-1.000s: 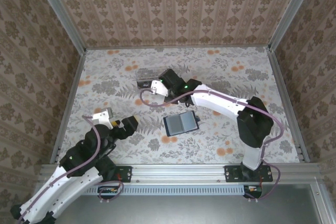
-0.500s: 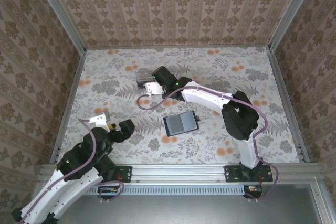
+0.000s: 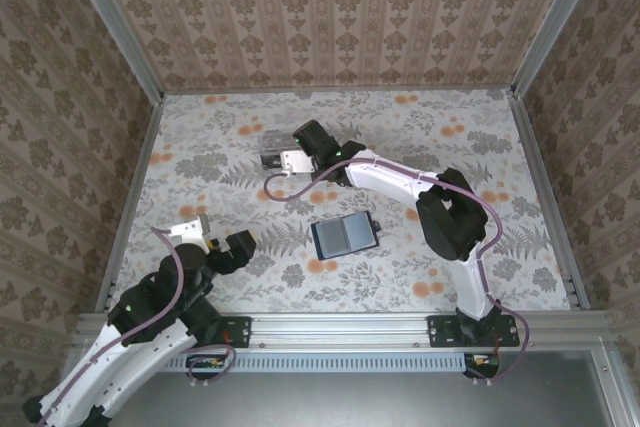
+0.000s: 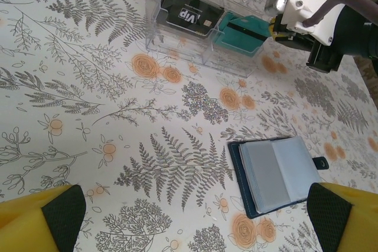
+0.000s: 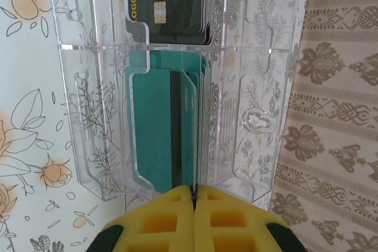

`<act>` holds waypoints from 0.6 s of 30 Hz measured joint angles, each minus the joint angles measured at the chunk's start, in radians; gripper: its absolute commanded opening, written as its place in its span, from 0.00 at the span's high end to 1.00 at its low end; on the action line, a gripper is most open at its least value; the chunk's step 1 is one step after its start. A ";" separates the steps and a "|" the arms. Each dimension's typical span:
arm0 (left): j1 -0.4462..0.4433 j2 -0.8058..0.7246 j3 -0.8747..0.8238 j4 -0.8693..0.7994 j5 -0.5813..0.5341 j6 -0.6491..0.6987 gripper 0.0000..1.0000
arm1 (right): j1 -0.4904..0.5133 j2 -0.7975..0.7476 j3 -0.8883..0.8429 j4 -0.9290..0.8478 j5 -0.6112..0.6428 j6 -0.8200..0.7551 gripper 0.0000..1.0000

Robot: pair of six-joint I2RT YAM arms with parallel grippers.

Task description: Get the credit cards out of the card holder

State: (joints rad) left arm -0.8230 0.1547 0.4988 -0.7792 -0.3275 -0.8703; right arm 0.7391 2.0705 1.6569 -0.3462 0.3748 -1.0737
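The nearer slot of the clear box is just below my right gripper. My right gripper needs to move down toward that slot next and let go of the teal card's edge.
The black card holder (image 3: 344, 236) lies open on the table's middle, its grey-blue sleeves (image 4: 277, 175) facing up with no card visible in them. My right gripper (image 5: 194, 190) is shut on a teal card (image 5: 183, 128), which stands edge-up in the nearer slot of the clear plastic box (image 5: 271, 87) among other teal cards. Black cards (image 5: 171, 4) fill the farther slot. From above, the right gripper (image 3: 287, 161) sits against the box (image 3: 270, 152). My left gripper (image 4: 195, 216) hangs open above bare table, left of the holder, at the front left (image 3: 215, 234).
The clear box (image 4: 201, 22) stands at the back centre-left, holding a black VIP card (image 4: 189, 13) and teal cards (image 4: 241, 32). The right arm (image 3: 400, 182) stretches across the table behind the holder. Patterned walls enclose the floral tabletop (image 3: 200, 162).
The right gripper has slid left to the clear box with the teal card. The left arm has drawn back a little toward the front left.
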 measured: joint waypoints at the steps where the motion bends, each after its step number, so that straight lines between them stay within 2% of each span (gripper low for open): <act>1: 0.000 -0.001 0.000 0.000 0.000 0.000 0.00 | 0.000 0.005 0.002 0.000 0.000 0.003 1.00; 15: 0.000 -0.040 0.000 -0.027 -0.011 -0.001 0.00 | -0.010 0.055 0.014 0.003 0.000 0.030 1.00; 17: 0.000 -0.047 0.000 -0.034 -0.011 -0.001 0.00 | -0.011 0.060 0.021 0.003 0.000 0.033 0.92; 18: 0.000 -0.053 0.000 -0.036 -0.012 -0.001 0.00 | -0.011 0.063 0.027 0.003 0.000 0.036 0.84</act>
State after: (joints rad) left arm -0.8230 0.1020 0.4988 -0.8154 -0.3393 -0.8711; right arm 0.7280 2.1338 1.6836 -0.3431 0.3748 -1.0374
